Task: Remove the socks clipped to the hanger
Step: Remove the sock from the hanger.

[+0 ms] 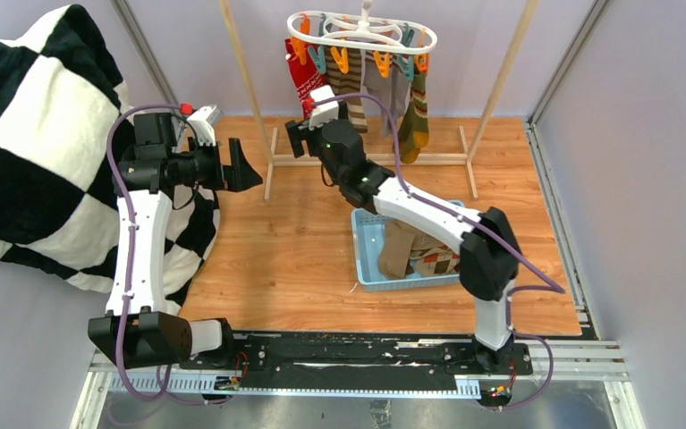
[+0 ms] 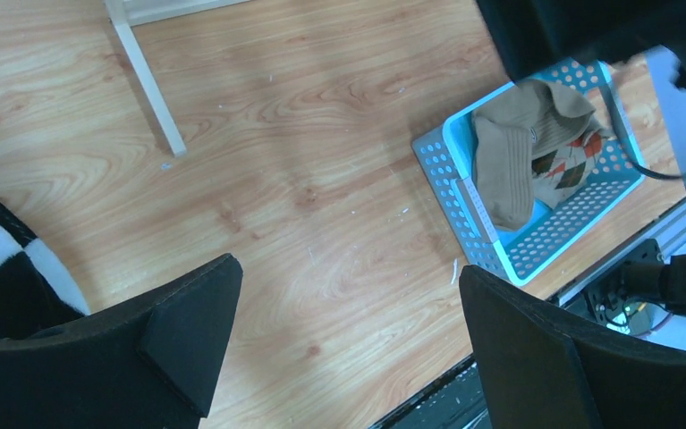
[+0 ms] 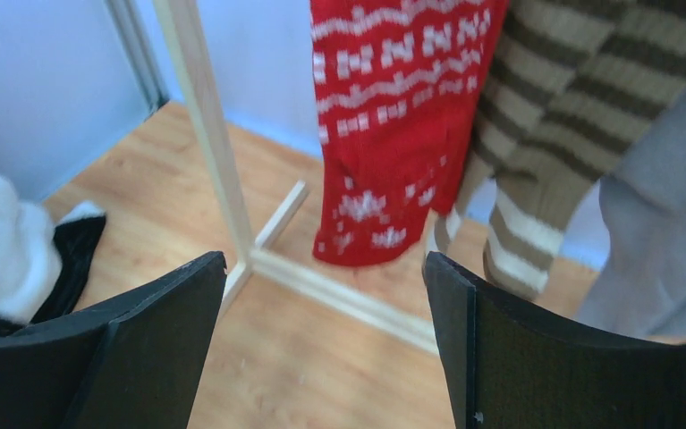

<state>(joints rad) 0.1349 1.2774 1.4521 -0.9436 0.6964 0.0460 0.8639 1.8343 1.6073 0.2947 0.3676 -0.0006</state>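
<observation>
The red sock's middle hangs free just ahead of my right gripper's opening, so my right gripper will next move outward with its fingers open and bring that part between them.
The white hanger with orange and teal clips hangs from the rack at the back. A red snowflake sock, a striped brown sock, a grey sock and an olive sock dangle from it. My right gripper is open just before and below the red sock, with the striped sock and the grey sock to its right; nothing is between its fingers. My left gripper hovers open and empty over the wooden floor.
A blue basket holds a brown sock and an argyle sock. The wooden rack post and its foot bars stand close left of the right gripper. A black-and-white checkered blanket fills the left side.
</observation>
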